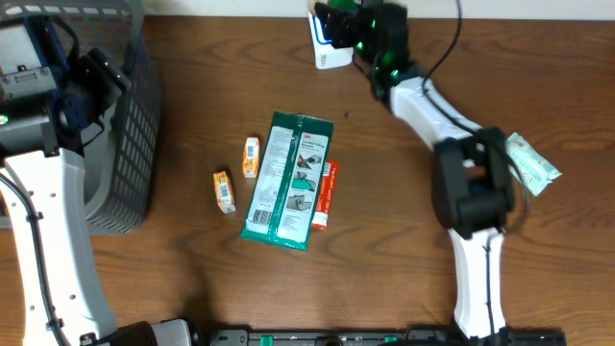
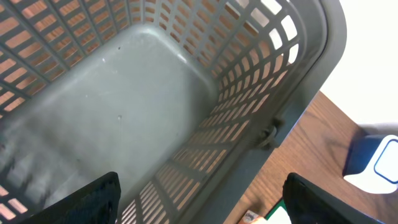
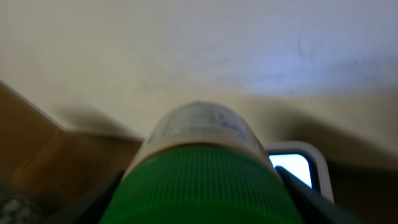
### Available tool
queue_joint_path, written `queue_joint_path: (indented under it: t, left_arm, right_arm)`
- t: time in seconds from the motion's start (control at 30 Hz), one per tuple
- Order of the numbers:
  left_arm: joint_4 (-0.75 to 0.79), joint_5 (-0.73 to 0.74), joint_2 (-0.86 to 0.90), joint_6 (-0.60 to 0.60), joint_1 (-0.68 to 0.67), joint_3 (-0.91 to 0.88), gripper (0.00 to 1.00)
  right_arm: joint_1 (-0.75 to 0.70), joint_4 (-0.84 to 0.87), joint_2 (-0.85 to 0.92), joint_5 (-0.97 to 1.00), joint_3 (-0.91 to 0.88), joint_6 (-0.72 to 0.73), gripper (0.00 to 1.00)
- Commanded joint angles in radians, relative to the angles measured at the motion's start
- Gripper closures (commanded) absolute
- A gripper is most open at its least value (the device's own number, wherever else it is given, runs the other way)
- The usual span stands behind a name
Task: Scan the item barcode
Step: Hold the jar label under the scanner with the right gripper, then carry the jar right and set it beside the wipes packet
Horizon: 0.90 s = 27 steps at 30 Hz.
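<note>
The right gripper brings the bottle back from the scanner next, down onto the wood beside the pale green packet, and releases it.
My right gripper (image 1: 357,31) reaches to the table's far edge and is shut on a bottle with a green ribbed cap (image 3: 199,177) and a white label. The bottle fills the right wrist view, with a dark finger on each side of the cap. Just beyond it stands the white and blue barcode scanner (image 1: 327,46), whose lit window (image 3: 297,167) shows to the right of the bottle. My left gripper (image 1: 91,82) hangs open over the grey basket (image 2: 124,93), nothing between its fingers (image 2: 93,199).
A green wipes pack (image 1: 288,178) lies mid-table with a red tube (image 1: 325,195) beside it. Two small orange boxes (image 1: 224,190) (image 1: 251,157) lie to its left. A pale green packet (image 1: 530,163) sits at the right. The basket (image 1: 130,115) stands at the left edge.
</note>
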Motion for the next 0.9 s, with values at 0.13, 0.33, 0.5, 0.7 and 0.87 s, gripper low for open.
queue_joint_path:
  t: [0.13, 0.33, 0.5, 0.7, 0.87]
  left_arm:
    - [-0.001, -0.009, 0.006, 0.003, 0.003, 0.009, 0.16]
    - [-0.001, -0.009, 0.006, 0.002, 0.003, 0.009, 0.16]
    - [-0.001, -0.009, 0.006, 0.002, 0.003, 0.009, 0.16]
    - [-0.001, -0.009, 0.006, 0.003, 0.003, 0.009, 0.16]
    - [-0.001, -0.009, 0.006, 0.003, 0.003, 0.009, 0.16]
  right_arm:
    - [-0.045, -0.677, -0.398, -0.035, 0.024, -0.104, 0.99]
    - [-0.105, -1.144, -0.531, -0.033, 0.024, -0.236, 0.99]
    - [-0.161, -1.475, -0.552, 0.089, 0.022, -0.343, 0.99]
    - [-0.198, -1.636, -0.533, 0.307, -0.083, -0.342, 0.99]
    - [-0.223, -1.521, -0.533, 0.476, -0.278, -0.342, 0.99]
